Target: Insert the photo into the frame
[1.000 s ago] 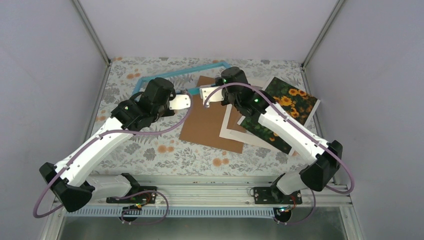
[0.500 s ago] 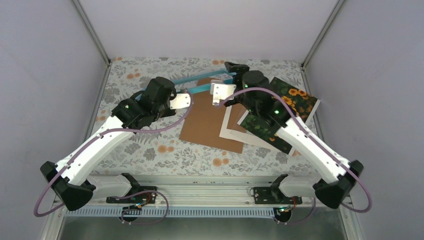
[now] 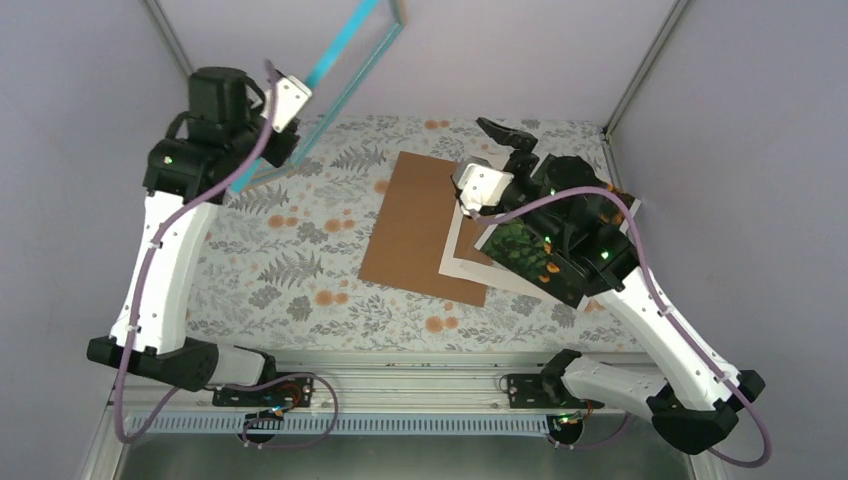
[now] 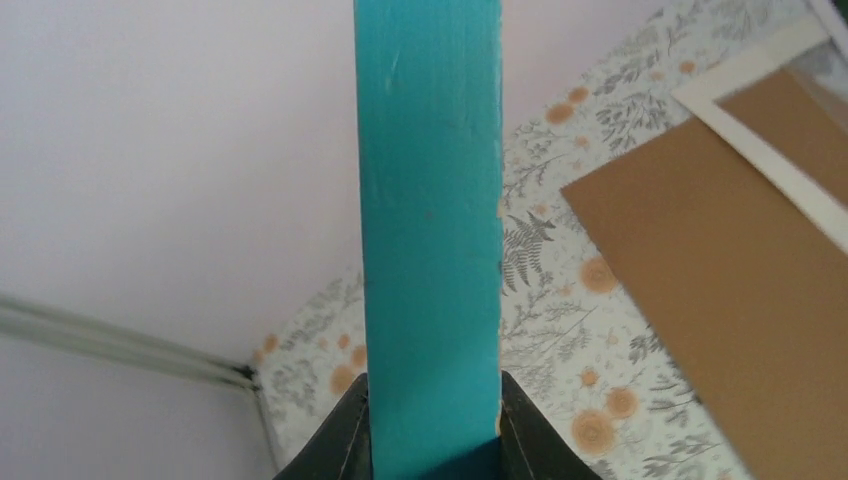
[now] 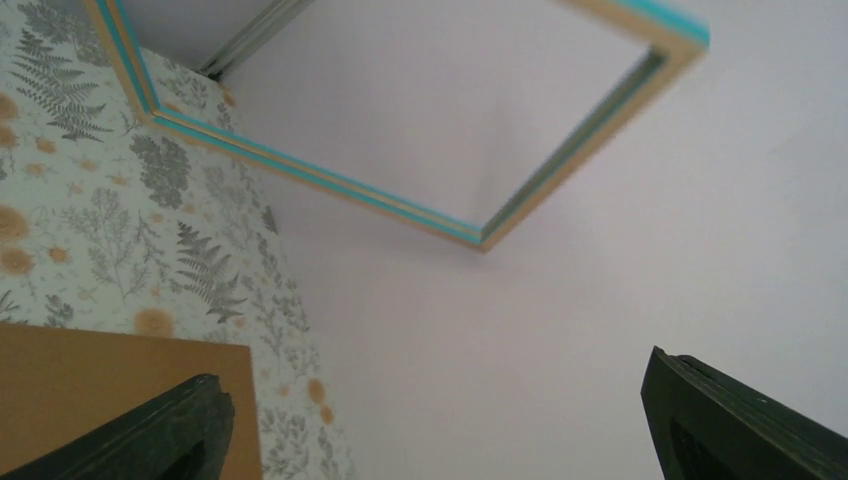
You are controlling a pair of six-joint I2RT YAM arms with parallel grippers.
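The frame (image 3: 345, 55) hangs tilted, so my left gripper will first bring it down and back while turning it, to release it over the cloth (image 3: 310, 245) beside the brown board.
The teal-blue frame (image 3: 345, 55) hangs tilted in the air at the back left, off the table. My left gripper (image 3: 285, 100) is raised high and shut on one of its bars. In the left wrist view that teal bar (image 4: 430, 200) runs straight up from between the two fingers of the left gripper (image 4: 432, 400). The right wrist view shows the frame (image 5: 330, 185) against the back wall. My right gripper (image 3: 495, 160) stands wide open and empty above the back right of the table, apart from the frame. The sunflower photo (image 3: 520, 250) lies flat at the right, mostly under the right arm.
A brown backing board (image 3: 420, 225) lies flat in the middle of the floral tablecloth (image 3: 290, 270). A white mat (image 3: 462, 262) lies partly on the board's right side and under the photo. Grey walls close in the left, back and right sides.
The left arm has swung up and to the back left, lifting the frame off the table. The right gripper has opened, let go of the frame and drawn back to the right.
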